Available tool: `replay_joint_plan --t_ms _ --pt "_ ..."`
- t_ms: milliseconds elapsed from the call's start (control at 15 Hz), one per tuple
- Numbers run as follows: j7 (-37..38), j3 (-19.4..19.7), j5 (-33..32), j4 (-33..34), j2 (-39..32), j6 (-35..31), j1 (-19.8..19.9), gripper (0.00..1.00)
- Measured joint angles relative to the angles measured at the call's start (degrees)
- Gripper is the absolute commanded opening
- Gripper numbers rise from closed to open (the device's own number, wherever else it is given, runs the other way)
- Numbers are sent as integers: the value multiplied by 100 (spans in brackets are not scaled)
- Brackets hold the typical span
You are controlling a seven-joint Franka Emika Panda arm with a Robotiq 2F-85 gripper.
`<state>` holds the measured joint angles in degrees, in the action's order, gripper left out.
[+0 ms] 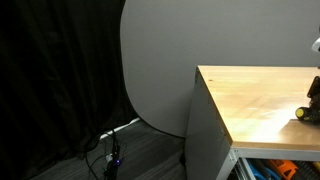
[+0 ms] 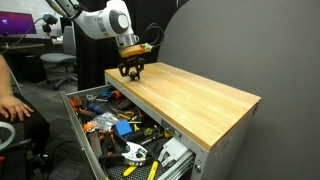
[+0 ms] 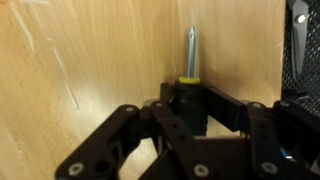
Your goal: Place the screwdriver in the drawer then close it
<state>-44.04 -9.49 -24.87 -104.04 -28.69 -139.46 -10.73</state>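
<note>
The open drawer is below, toward the right in the wrist view, so my gripper should next go across the wooden top's edge and then down to let go of the screwdriver (image 3: 189,60).
The screwdriver (image 3: 189,60) has a yellow-and-black handle and a thin silver shaft that points away from me in the wrist view. My gripper (image 3: 187,108) is shut on its handle, low over the light wooden top (image 2: 200,95). In both exterior views the gripper (image 2: 131,70) (image 1: 308,112) is at one end of the top, and a bit of the yellow handle (image 1: 300,113) shows. The drawer (image 2: 76,118) below the top is pulled out and full of tools. A part of it also shows in an exterior view (image 1: 272,168).
A person sits beside the open drawer (image 2: 12,108), with an office chair (image 2: 60,65) behind. A black curtain, a round grey panel (image 1: 160,60) and floor cables (image 1: 110,150) are beside the cabinet. The wooden top ends close to the gripper.
</note>
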Motion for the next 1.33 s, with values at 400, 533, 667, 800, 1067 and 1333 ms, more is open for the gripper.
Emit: replay_joint_plan --t_ms 400,533,667,800,1067,1333 --pt "388 195 -370 -400 744 1844 -50 22" --pt "578 222 -370 -706 985 2214 -17 17" --pt "917 233 -363 -1109 1144 2260 61 17" --pt "1338 236 -356 -1553 1218 2080 154 17" --pt "1990 236 -355 -2349 1232 1163 273 63" --pt "2160 235 -365 -2710 1265 753 276 93"
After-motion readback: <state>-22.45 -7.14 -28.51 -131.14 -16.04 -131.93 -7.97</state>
